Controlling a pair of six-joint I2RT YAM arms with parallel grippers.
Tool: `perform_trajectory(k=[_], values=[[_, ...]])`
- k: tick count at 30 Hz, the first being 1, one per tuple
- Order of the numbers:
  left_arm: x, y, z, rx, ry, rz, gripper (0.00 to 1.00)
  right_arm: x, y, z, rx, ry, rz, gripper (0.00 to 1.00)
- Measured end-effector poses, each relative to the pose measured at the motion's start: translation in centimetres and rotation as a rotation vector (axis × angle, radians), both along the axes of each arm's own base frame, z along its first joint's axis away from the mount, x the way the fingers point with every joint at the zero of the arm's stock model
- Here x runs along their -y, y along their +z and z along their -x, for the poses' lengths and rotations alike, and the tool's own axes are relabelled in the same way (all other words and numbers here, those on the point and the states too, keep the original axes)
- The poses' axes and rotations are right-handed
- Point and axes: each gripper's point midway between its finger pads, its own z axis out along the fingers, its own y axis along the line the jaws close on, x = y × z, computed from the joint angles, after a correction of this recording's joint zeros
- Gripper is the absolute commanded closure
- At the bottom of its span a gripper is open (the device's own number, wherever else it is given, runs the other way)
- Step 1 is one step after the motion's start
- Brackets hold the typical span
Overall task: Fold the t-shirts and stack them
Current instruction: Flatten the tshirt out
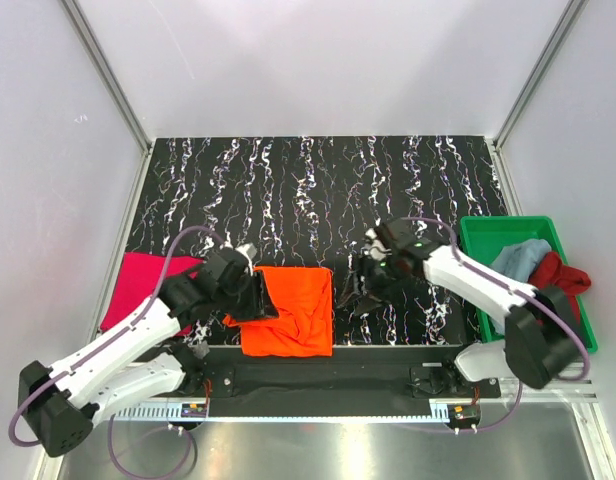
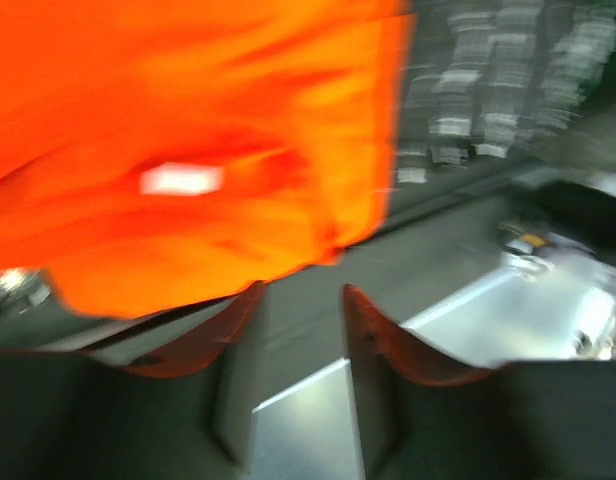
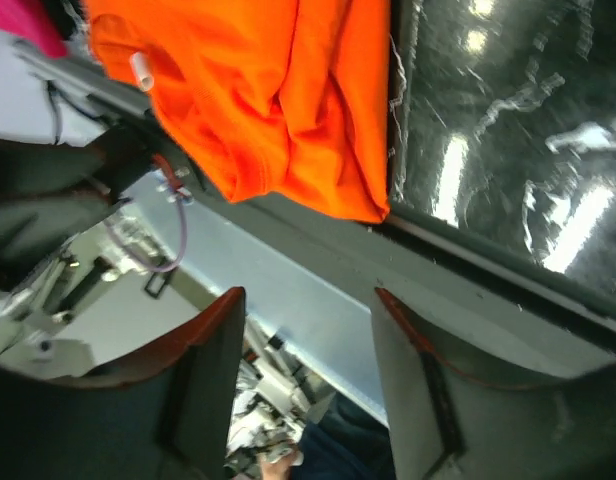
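The orange t-shirt's bunched crease lies below and left of my right gripper in the top view, so next that gripper needs to move across and down to pinch it.
The bright orange t-shirt [image 1: 293, 312] lies folded on the black marbled table near its front edge; it also fills the top of the left wrist view [image 2: 188, 120] and shows in the right wrist view [image 3: 278, 90]. My left gripper [image 1: 260, 303] hovers at the shirt's left edge, open and empty [image 2: 300, 300]. To the right of the shirt, my right gripper [image 1: 361, 293] is apart from it, open with nothing between its fingers [image 3: 308, 300]. A magenta-pink t-shirt [image 1: 138, 285] lies at the far left. Light blue [image 1: 523, 258] and dark red [image 1: 560, 272] t-shirts sit in the tray.
A green plastic tray [image 1: 508, 222] stands at the right edge of the table. White walls with metal posts enclose the back and sides. The arm bases and a metal rail [image 1: 318, 375] run along the near edge.
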Motion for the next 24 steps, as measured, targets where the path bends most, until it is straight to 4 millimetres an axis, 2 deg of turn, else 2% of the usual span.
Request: perform_trajectory(k=[2,3,7,9,13,18,21,23,24], values=[[-1.7,-2.1,0.6,-0.037,0.054,-0.07,0.12,-1.6,-0.8,0.2,0.01,0.045,0.017,0.35],[-2.7,-2.4,0.7,-0.035,0.092,-0.102,0.09,-2.6,-1.1,0.4,0.022,0.069,0.019,0.34],[-5.3,-2.4,-0.7,-0.034,0.247,-0.141,0.12,-6.3,-1.3,0.5,0.06,0.168,0.006,0.32],[-6.5,-3.4,-1.2,-0.088,0.317,-0.194,0.13,-7.9,-1.5,0.3,0.074,0.205,0.0,0.32],[-8.1,-5.4,-1.2,-0.197,0.402,-0.269,0.22,-10.7,-3.0,0.4,0.101,0.276,0.013,0.3],[-10.2,-7.0,-1.6,-0.245,0.519,-0.281,0.23,-11.8,-6.0,3.0,0.089,0.358,0.083,0.28],[-11.1,-8.4,-1.1,-0.287,0.553,-0.303,0.23,-11.9,-7.0,4.0,0.087,0.386,0.114,0.26],[-11.3,-9.1,-0.9,-0.31,0.56,-0.311,0.23,-11.9,-7.4,4.0,0.09,0.389,0.127,0.29],[-11.3,-9.5,-0.9,-0.32,0.561,-0.312,0.25,-12.0,-7.5,3.9,0.092,0.388,0.131,0.35]])
